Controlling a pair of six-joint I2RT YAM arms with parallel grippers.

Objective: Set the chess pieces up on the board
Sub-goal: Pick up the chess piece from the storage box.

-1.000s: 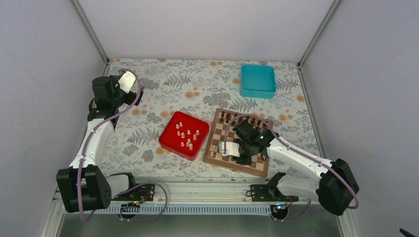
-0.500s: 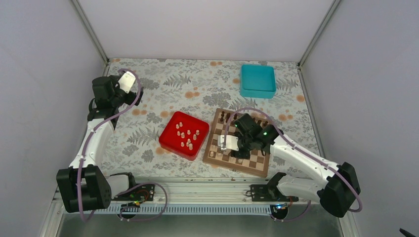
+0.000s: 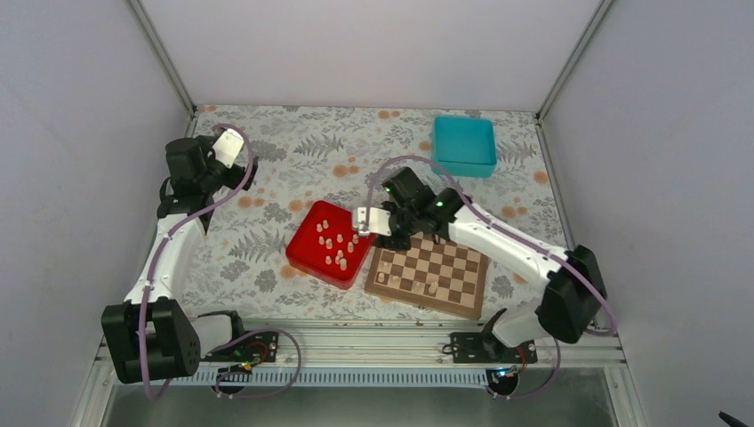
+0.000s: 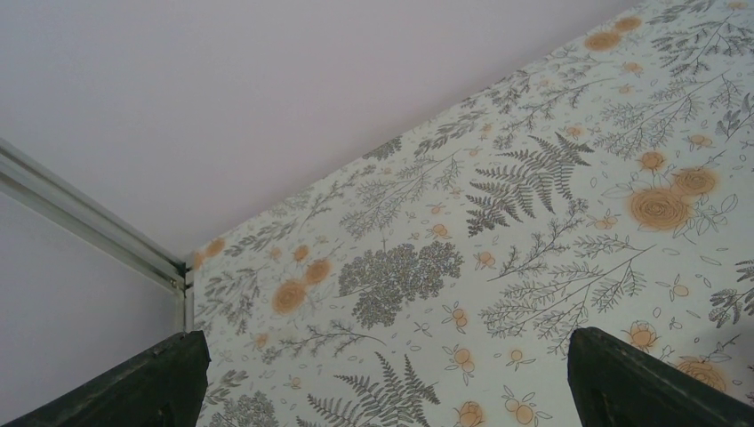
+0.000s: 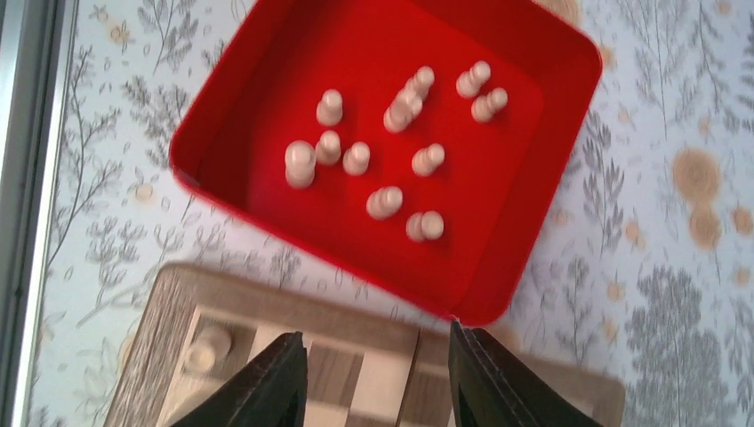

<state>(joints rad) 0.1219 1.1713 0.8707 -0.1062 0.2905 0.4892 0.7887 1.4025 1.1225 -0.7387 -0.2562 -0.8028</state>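
I will move my right gripper back, to the left in the top view, and down onto the tray's tallest piece [image 3: 343,264] [image 5: 300,164], because the near row of the board has empty squares.
Several pale cream chess pieces [image 5: 387,202] lie in a red tray [image 5: 249,160], also seen from above [image 3: 307,251]. The checkered wooden board [image 3: 467,298] lies right of the tray; a pale piece [image 5: 203,347] stands on its near-left corner square [image 3: 381,277], and a few more show along its near rows [image 3: 427,286]. My right gripper [image 5: 378,356] is open and empty, above the board's left edge beside the tray [image 3: 378,222]. My left gripper [image 4: 382,382] is open and empty, far left over bare tablecloth [image 3: 209,169].
A teal box [image 3: 464,145] stands at the back right. The floral tablecloth [image 3: 293,169] covers the table. White walls and metal frame posts enclose the left, back and right sides.
My right gripper has lifted off the near part of the board and swung back-left to the board's left edge by the red tray. The left arm has not moved.
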